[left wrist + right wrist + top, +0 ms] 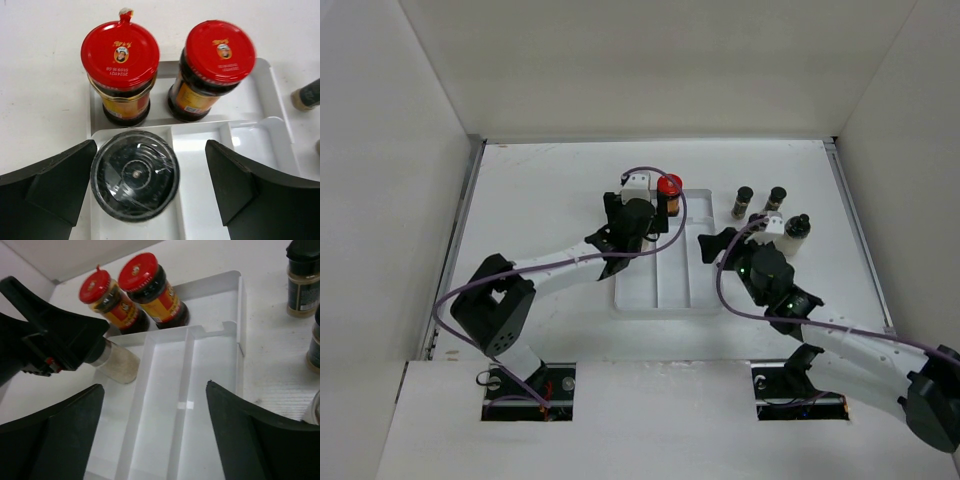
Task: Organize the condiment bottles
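The pale bottle outside the tray is to the right of my left gripper in the top view, so my left gripper needs to go up, move across the tray and come down around the bottle.
Two red-capped amber bottles point(120, 55) point(220, 50) stand side by side in the far compartment of the white divided tray point(260, 100). One shows in the top view point(669, 185). A pale bottle with a black lid point(134, 174) stands in the tray's left slot. My left gripper point(151, 152) is open around it, the lid close to the left finger, well apart from the right one. My right gripper point(155, 390) is open and empty at the tray's right edge point(210, 365). Five black-capped bottles point(743, 200) point(776, 197) point(798, 225) stand on the table right of the tray.
The tray point(665, 290) lies in the middle of the white table, walled on three sides. The two arms are close together over it, the right gripper point(720, 243) just right of the left gripper point(632, 222). Dark bottles point(302, 280) stand near the right gripper.
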Controlling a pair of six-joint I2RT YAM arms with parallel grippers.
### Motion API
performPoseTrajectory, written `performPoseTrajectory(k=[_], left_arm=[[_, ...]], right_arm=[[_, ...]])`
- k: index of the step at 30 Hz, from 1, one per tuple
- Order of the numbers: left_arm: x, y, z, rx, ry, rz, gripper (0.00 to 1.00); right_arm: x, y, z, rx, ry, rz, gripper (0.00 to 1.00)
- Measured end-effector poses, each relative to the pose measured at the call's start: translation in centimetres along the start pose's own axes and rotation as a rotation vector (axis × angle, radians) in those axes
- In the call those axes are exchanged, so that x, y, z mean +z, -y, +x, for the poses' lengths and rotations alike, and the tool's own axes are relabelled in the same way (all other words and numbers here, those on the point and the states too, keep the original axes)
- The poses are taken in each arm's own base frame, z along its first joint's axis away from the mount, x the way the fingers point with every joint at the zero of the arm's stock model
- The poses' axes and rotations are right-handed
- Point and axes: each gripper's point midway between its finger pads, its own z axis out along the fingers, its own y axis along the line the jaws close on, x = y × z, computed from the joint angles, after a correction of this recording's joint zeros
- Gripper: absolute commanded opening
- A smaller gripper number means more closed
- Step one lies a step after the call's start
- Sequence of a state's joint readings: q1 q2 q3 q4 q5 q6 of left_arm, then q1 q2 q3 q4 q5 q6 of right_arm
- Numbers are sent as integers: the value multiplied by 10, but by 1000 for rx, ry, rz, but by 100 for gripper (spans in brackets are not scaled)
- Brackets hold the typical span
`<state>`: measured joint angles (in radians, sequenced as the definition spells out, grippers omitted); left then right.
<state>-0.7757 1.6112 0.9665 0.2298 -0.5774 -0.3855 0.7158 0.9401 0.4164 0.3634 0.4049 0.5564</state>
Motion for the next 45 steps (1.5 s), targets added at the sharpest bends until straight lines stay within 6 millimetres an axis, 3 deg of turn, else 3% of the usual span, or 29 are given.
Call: performPoseTrajectory(k=[3, 5, 7, 9, 13, 18, 22, 25, 28, 34, 40, 45], left_arm=[[-12, 9, -11, -6, 35, 34, 92], [-23, 13, -20, -15, 65, 58, 91], [-33, 16, -28, -27, 94, 78, 87], [-44, 20, -37, -37, 121, 100, 83], [-67, 34, -46, -41, 158, 157, 75], [-93, 80, -37, -5, 155, 289, 74], [-104, 142, -17, 36, 123, 445, 80], [-100, 187, 7, 66, 97, 532, 83], [-88, 219, 33, 104, 65, 581, 84], [-65, 254, 65, 160, 27, 627, 86], [-59, 281, 62, 167, 48, 679, 86], [-53, 306, 68, 185, 64, 711, 83]], right_arm=[[-8, -9, -18, 12, 45, -26, 44], [-12, -12, -30, 20, 73, -25, 35], [-15, -11, -39, 27, 92, -5, 35], [-19, -7, -46, 32, 109, 20, 42], [-32, 8, -65, 55, 173, 86, 68], [-45, 32, -88, 82, 254, 181, 87], [-61, 54, -110, 101, 314, 283, 90], [-80, 65, -142, 142, 401, 344, 89], [-99, 69, -173, 194, 487, 374, 89], [-118, 76, -203, 238, 563, 420, 91], [-125, 71, -216, 251, 586, 410, 92], [-123, 67, -216, 249, 573, 385, 91]])
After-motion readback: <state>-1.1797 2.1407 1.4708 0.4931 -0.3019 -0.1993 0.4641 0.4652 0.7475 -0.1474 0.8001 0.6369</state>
